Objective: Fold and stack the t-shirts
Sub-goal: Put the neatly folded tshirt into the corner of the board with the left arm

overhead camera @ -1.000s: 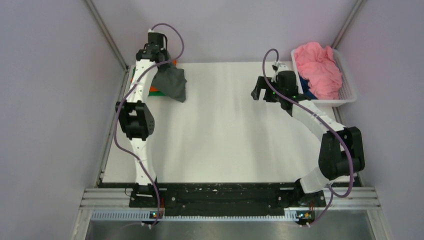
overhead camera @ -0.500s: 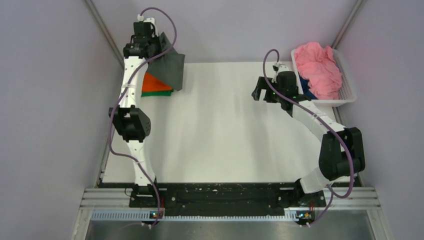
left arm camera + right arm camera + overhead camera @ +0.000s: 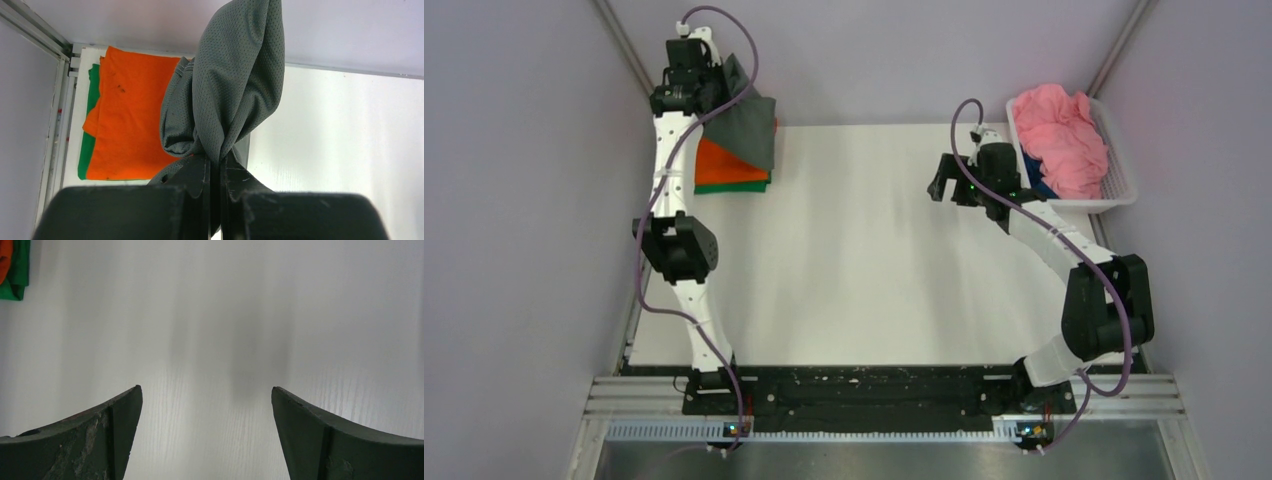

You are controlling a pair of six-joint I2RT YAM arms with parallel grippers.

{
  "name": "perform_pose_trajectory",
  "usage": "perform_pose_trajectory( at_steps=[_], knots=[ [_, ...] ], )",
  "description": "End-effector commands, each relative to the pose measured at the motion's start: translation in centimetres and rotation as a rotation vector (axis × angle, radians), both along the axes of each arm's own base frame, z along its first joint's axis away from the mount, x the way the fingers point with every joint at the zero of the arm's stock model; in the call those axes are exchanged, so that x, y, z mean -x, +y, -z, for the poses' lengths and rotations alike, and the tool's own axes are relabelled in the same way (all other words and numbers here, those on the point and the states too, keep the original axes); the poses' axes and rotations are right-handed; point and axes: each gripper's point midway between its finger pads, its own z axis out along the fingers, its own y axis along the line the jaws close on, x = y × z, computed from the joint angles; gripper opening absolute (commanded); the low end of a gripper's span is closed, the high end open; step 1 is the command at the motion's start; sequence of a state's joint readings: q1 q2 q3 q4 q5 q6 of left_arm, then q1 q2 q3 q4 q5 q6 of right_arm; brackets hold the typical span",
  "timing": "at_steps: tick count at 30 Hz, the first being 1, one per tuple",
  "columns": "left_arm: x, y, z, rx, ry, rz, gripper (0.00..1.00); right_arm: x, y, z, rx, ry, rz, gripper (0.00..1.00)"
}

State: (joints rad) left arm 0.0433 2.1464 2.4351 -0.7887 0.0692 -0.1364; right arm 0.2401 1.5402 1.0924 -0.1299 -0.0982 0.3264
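My left gripper needs to move down next, turning slightly, over the bare side of the orange t-shirt by the wall corner, and then let go of the dark grey t-shirt (image 3: pixel 746 132).
My left gripper (image 3: pixel 716 92) is shut on the dark grey t-shirt (image 3: pixel 746 132) and holds it up at the table's far left corner. The grey t-shirt (image 3: pixel 235 85) hangs over the right edge of the folded orange t-shirt (image 3: pixel 724 165), which lies on the folded green t-shirt (image 3: pixel 742 186). In the left wrist view the orange t-shirt (image 3: pixel 127 115) covers the green one (image 3: pixel 89 125), and the left gripper (image 3: pixel 215 161) pinches the grey cloth. My right gripper (image 3: pixel 942 180) is open and empty over bare table, also seen in its wrist view (image 3: pixel 206 392). The pink t-shirt (image 3: pixel 1059 135) fills the white basket (image 3: pixel 1124 160); the blue t-shirt (image 3: pixel 1040 187) peeks out under it.
The table (image 3: pixel 874 260) is white, with grey walls close at the back and sides. A metal frame post (image 3: pixel 639 70) runs beside the left arm. The basket stands at the far right edge, just behind the right arm.
My left gripper has lifted the grey t-shirt and carried it back and to the left, uncovering more of the orange and green stack. The right arm has not moved.
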Motion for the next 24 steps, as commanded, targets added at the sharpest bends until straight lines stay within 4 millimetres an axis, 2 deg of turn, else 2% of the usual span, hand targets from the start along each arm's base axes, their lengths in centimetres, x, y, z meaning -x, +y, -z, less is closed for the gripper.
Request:
perform_pose_trajectory(
  at_steps=[1,5,13,16,18,24],
  knots=[
    [-1.4,0.9,-1.8,0.005,-0.084,0.026,0.0,-0.5,-0.3,-0.5,-0.005,-0.003,0.022,0.99],
    [-2.7,1.3,0.3,0.001,-0.068,0.032,0.0,-0.4,-0.2,-0.3,-0.005,0.012,0.019,0.99],
    [-5.2,2.4,2.6,-0.028,-0.086,-0.007,0.0,0.1,-0.4,0.5,0.007,0.054,0.023,0.99],
    [-5.8,3.6,3.6,-0.067,-0.08,-0.059,0.0,0.4,-0.6,0.6,0.018,0.065,0.028,0.99],
    [-5.9,5.1,4.0,-0.114,-0.075,-0.124,0.0,0.5,-0.7,0.7,0.022,0.071,0.03,0.99],
    [-6.3,7.3,4.7,-0.215,-0.075,-0.217,0.0,0.7,-0.7,1.3,0.022,0.09,0.029,0.99]
  ],
)
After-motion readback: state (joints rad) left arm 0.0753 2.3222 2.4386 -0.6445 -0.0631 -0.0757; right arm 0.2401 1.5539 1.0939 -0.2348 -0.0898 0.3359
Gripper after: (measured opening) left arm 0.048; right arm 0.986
